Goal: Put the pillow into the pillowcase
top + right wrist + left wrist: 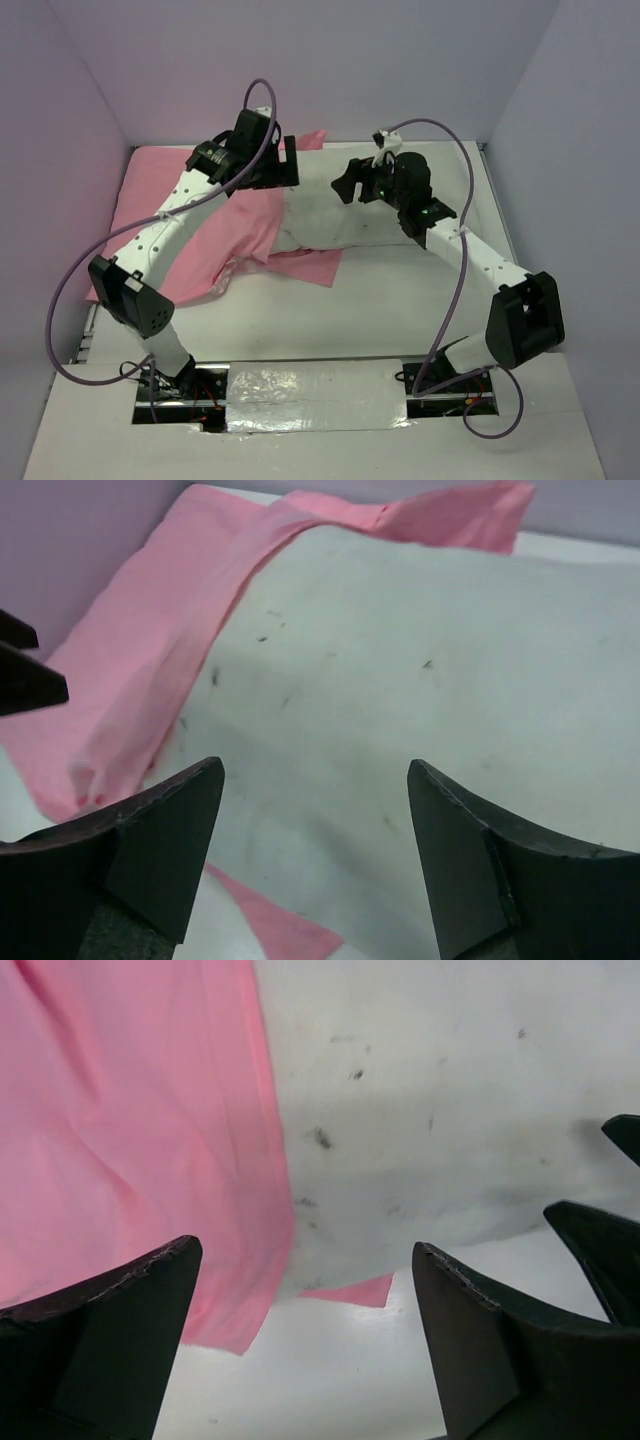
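Observation:
Most of the pillow (340, 225) is still uncovered. I need to move my left gripper down and outward next, onto the far part of the pillowcase's edge, and close it on the fold of that edge.
The white pillow (340, 225) with dark specks lies at the table's centre, its left end under the pink pillowcase (240, 225). The pillowcase spreads out to the left, with a pink corner poking out below the pillow. My left gripper (290, 165) hovers open over the pillowcase's edge on the pillow, holding nothing. In the left wrist view the left gripper (306, 1248) frames the pillowcase (130, 1140) and the pillow (430, 1130). My right gripper (347, 185) stands open just above the pillow. The right wrist view has the right gripper (315, 766) empty over the pillow (420, 660), with the pillowcase (150, 650) beyond.
Purple walls (60, 100) close in the table (400, 310) at the back and sides. The two grippers hang close together, each showing in the other's wrist view. Silver tape (310, 395) and the arm bases sit at the near edge. Cables loop from both arms.

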`<state>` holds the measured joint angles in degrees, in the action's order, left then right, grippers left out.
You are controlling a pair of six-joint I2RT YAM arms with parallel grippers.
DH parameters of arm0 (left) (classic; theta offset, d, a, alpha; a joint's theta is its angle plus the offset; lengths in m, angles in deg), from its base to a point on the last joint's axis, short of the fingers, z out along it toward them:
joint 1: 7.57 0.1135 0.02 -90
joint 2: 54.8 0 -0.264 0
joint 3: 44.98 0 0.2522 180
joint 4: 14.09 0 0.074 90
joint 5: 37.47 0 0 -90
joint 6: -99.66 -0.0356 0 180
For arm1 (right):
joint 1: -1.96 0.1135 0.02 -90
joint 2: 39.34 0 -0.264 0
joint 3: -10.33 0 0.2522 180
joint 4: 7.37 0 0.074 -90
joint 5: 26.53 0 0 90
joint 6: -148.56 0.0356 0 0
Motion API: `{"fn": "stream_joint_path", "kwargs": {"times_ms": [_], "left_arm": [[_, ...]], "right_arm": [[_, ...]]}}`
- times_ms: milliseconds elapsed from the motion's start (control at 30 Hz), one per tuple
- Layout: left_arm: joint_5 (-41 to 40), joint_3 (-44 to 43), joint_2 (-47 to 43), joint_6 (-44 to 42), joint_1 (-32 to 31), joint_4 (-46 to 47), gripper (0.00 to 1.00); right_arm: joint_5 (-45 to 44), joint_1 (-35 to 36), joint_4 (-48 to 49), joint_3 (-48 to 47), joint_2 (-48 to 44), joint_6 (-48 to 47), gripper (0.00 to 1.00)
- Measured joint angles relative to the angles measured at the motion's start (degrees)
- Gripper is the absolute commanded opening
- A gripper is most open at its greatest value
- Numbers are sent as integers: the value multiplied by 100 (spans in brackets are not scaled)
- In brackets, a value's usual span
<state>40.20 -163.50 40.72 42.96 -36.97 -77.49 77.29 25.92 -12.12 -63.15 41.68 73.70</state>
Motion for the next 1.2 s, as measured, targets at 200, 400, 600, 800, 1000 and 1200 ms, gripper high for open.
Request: {"fn": "stream_joint_path", "kwargs": {"times_ms": [200,400,600,800,1000,1200], "left_arm": [[-35,-1300,1051,-380,264,-13,99],[-48,-2389,2334,-767,584,-125,93],[-87,-2468,2697,-931,656,-175,63],[-297,-2479,2828,-942,658,-195,53],[-570,-2693,3073,-938,662,-223,50],[-726,-2793,3357,-922,669,-221,36]], "right_arm": [[251,-348,-505,-767,179,-846,93],[778,-413,-772,-1467,673,-2022,100],[1305,-415,-1320,-2839,1725,-2833,100],[1888,-431,-1762,-3622,2555,-3368,100],[2280,-431,-2638,-5195,3853,-3438,100],[2444,-431,-2944,-5698,4511,-3355,100]]}}
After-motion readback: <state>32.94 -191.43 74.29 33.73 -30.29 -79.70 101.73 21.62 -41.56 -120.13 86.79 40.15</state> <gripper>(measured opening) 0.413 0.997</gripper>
